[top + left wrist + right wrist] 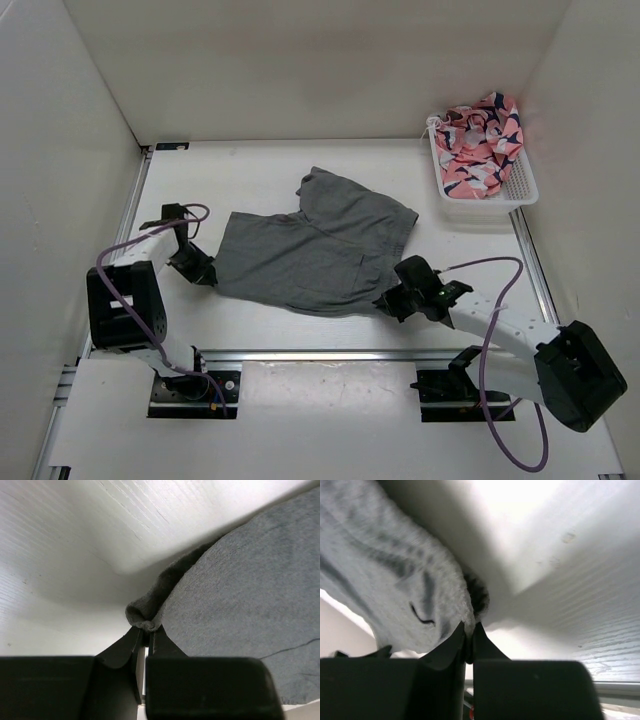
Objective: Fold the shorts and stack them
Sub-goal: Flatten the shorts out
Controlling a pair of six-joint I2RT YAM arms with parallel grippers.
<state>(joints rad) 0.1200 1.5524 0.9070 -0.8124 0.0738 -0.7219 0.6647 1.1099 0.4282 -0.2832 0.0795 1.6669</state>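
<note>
My left gripper will next lift the shorts' edge high, carry it outward and release it in the air so it drops onto the bare far tabletop, as the cloth lies crooked.
The grey shorts [315, 245] lie spread in the middle of the white table, one leg pointing to the far side. My left gripper [207, 270] is shut on the shorts' near-left edge; the left wrist view shows a pinched fold of grey knit [145, 620] between the fingertips. My right gripper [392, 300] is shut on the shorts' near-right edge; the right wrist view shows the cloth [410, 580] bunched into the closed tips. The waistband and drawstring do not show clearly.
A white basket [520, 190] at the far right holds a pink patterned garment [480, 140]. White walls enclose the table on the left, back and right. A metal rail [320, 355] runs along the near edge by the arm bases.
</note>
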